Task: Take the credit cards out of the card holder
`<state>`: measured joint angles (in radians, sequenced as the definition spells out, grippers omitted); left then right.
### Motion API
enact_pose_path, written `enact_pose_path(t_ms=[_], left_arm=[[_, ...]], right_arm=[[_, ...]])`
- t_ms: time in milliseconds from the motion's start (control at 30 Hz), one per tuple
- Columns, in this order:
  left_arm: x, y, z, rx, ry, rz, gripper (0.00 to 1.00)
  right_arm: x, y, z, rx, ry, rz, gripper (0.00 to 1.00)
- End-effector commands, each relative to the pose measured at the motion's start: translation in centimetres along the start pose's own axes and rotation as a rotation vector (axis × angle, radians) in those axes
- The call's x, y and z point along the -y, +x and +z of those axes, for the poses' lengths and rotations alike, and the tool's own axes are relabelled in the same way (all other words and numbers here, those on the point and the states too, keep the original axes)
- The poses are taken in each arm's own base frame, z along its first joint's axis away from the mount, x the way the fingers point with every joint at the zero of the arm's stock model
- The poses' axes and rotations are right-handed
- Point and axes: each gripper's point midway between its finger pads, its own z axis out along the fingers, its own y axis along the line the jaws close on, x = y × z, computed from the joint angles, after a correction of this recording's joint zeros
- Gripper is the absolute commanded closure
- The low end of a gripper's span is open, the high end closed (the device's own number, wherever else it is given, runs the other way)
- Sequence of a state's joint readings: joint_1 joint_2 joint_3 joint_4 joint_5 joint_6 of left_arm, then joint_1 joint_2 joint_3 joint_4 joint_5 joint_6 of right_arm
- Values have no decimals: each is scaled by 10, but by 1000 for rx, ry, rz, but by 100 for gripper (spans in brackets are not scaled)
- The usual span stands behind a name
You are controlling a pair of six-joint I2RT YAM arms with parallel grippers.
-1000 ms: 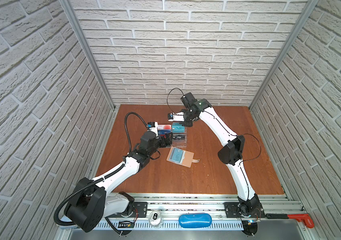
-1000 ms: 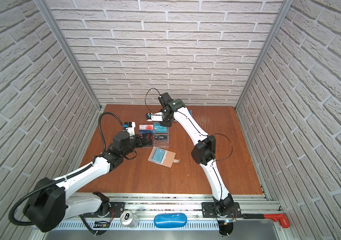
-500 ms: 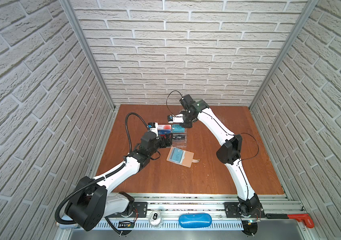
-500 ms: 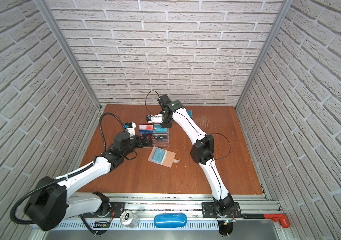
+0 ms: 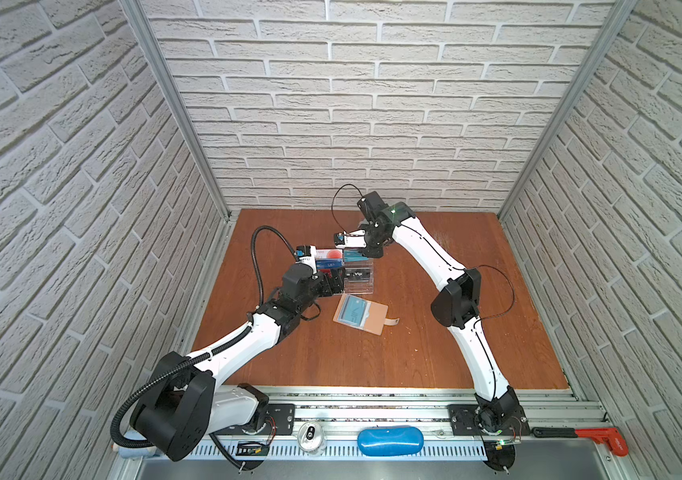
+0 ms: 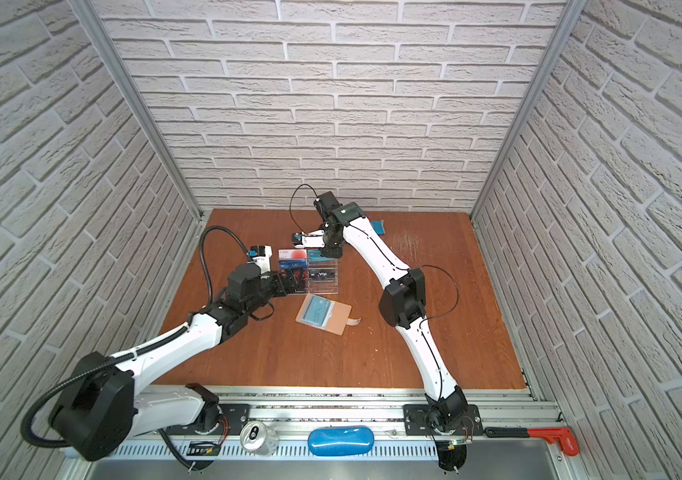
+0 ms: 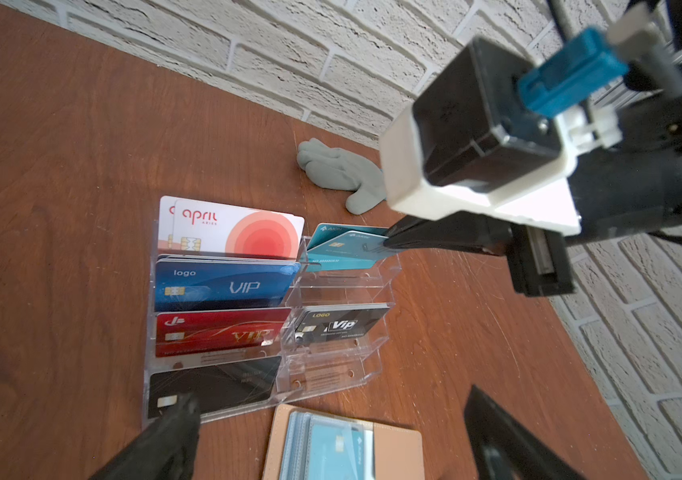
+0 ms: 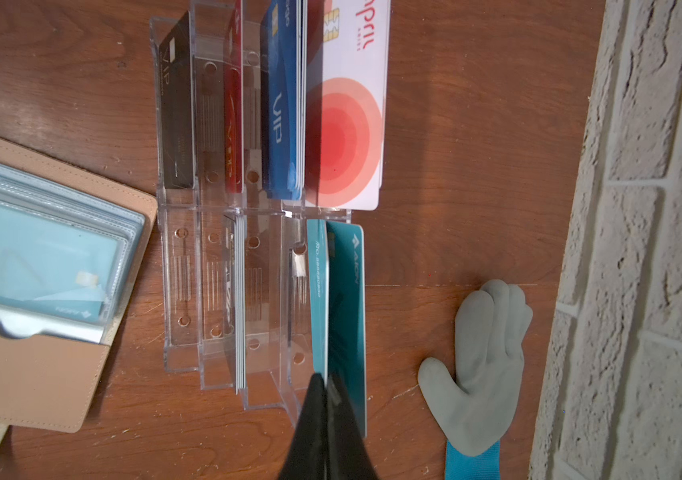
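Note:
The teal card in my right gripper still stands at an angle at the stand's back slot (image 5: 354, 257) (image 8: 318, 320), so I should next lower it into the slot and let go of the card's end.
The tan card holder (image 5: 358, 314) (image 6: 322, 314) lies open on the table, with a pale teal card (image 8: 31, 257) in its clear sleeve pages. Behind it stands a clear acrylic stand (image 7: 331, 374) with white, blue, red and black credit cards (image 7: 223, 286). My right gripper (image 8: 325, 380) (image 5: 367, 252) is shut on the end of a teal card (image 8: 316, 291) standing in the stand's back slot, next to a second teal card. My left gripper (image 7: 331, 395) (image 6: 295, 284) hangs open over the stand's front edge and the card holder (image 7: 397, 449), holding nothing.
A grey glove (image 8: 489, 357) (image 7: 339, 170) lies between the stand and the brick back wall. On the front rail sit a can (image 5: 310, 434), a blue case (image 5: 389, 442) and a red clamp (image 5: 597, 436).
My right gripper has sunk slightly towards the stand with the teal card. The left arm has hardly moved.

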<state>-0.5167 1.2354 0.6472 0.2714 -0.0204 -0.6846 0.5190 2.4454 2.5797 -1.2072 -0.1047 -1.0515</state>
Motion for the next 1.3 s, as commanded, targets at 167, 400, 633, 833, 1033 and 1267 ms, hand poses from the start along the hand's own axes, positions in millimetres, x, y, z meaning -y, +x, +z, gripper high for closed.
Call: enact_pose_path(t_ms=[167,400,633,833,1033,1267], left_arm=[[0,-8,1,47,12,-2,2],[0,-8,1,47,12,-2,2],[-1,-6,2,43,9,-3,2],[-1,-6,2,41,12,-3,2],[-3,-6,2,40,9,-4,2],[-4,-4,3,37,8,-10,2]], right_arm=[[-4,-7,11,-1,-2,-23,95],[-5,-6,17,-20,-5,-33,94],[-6,-5,23,-38,-2,-42,93],[-9,-6,29,-40,-11,-35,92],[-5,-10,28,-26,8,-27,88],[-1,-17,15,2,29,-18,85]])
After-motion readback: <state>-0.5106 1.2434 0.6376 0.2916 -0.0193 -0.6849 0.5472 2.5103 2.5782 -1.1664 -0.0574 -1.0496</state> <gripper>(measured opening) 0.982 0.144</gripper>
